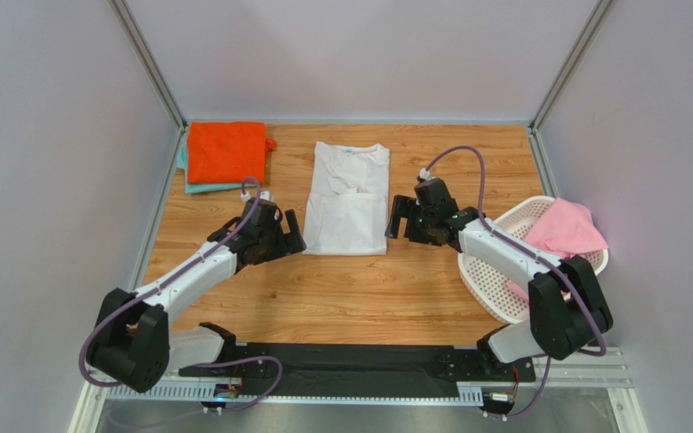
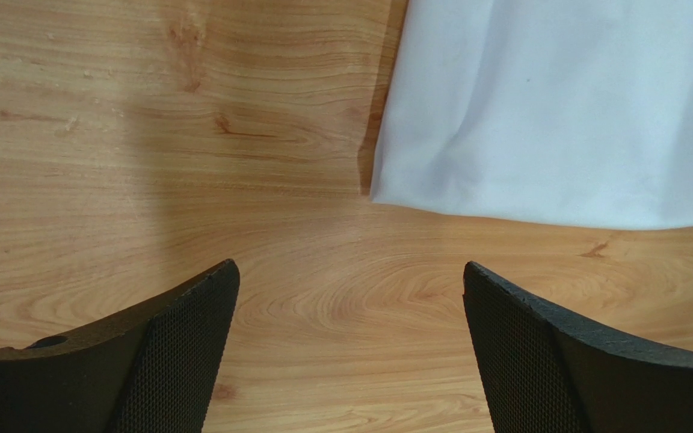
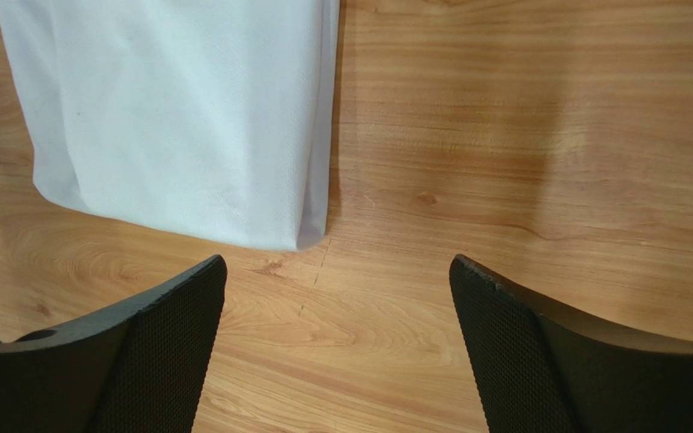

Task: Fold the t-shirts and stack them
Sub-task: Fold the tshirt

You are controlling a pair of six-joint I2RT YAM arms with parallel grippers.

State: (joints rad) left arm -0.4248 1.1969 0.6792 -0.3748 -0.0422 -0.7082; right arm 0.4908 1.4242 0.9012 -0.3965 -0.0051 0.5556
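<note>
The left gripper moves down toward the white t-shirt (image 1: pixel 348 198) next, onto the t-shirt's near corner beside it, as the open fingers hover over bare wood.
The white t-shirt (image 1: pixel 348 198) lies flat in a long narrow fold at the table's middle, its blue neck label at the far end. A folded orange t-shirt (image 1: pixel 225 151) lies on a teal one (image 1: pixel 198 187) at the far left. A pink t-shirt (image 1: pixel 565 228) sits in the basket. My left gripper (image 1: pixel 293 233) is open and empty beside the white shirt's near left corner (image 2: pixel 549 117). My right gripper (image 1: pixel 399 219) is open and empty beside its near right corner (image 3: pixel 187 117). Both hover just above bare wood.
A white perforated laundry basket (image 1: pixel 490 275) stands at the right, close behind my right arm. Grey walls close in the table on three sides. A black strip runs along the near edge between the arm bases.
</note>
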